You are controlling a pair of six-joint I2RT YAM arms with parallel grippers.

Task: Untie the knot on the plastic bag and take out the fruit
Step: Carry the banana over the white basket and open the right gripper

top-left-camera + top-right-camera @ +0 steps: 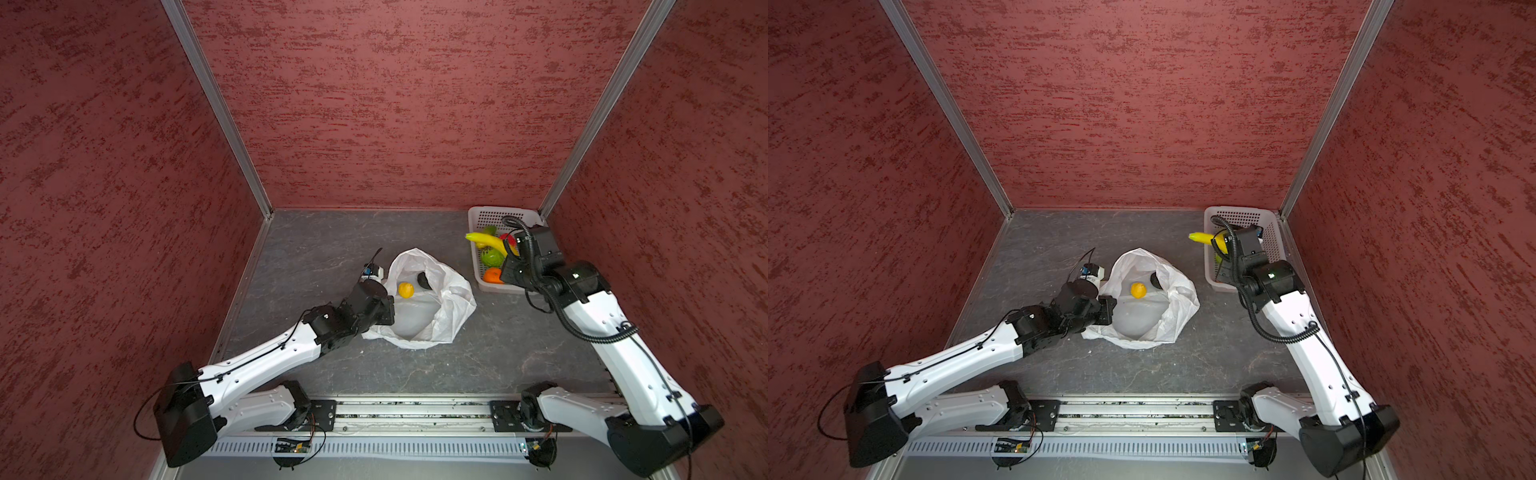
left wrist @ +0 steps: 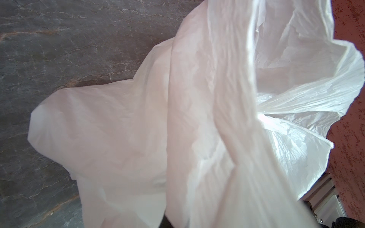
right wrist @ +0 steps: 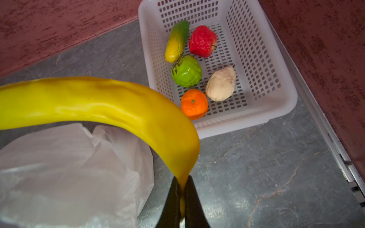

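Observation:
My right gripper will next carry the banana (image 3: pixel 98 102) outward, lower it and let go of its stem, as bare basket bottom (image 3: pixel 229 53) beside the red fruit lies outward and below.
The white plastic bag (image 1: pixel 449 299) (image 1: pixel 1177 299) lies mid-table with its mouth gaping open; the knot is out of view. Inside it sit a yellow-orange ball (image 1: pixel 406 290) (image 1: pixel 1138 290) and a small dark piece (image 1: pixel 424 280). My left gripper (image 1: pixel 390 309) is at the bag's left rim, shut on the plastic, and the plastic bag (image 2: pixel 138 128) covers the jaws in the left wrist view. My right gripper (image 3: pixel 182 189) is shut on the stem of the yellow banana (image 3: pixel 98 102) (image 1: pixel 484 239), which hangs over the basket's left rim.
A white perforated basket (image 3: pixel 276 118) (image 1: pixel 478 216) stands in the back right corner. It holds a yellow-green oblong (image 3: pixel 177 41), a red fruit (image 3: pixel 203 41), a green one (image 3: pixel 186 71), a beige one (image 3: pixel 221 83) and an orange (image 3: pixel 194 104). Red walls enclose three sides.

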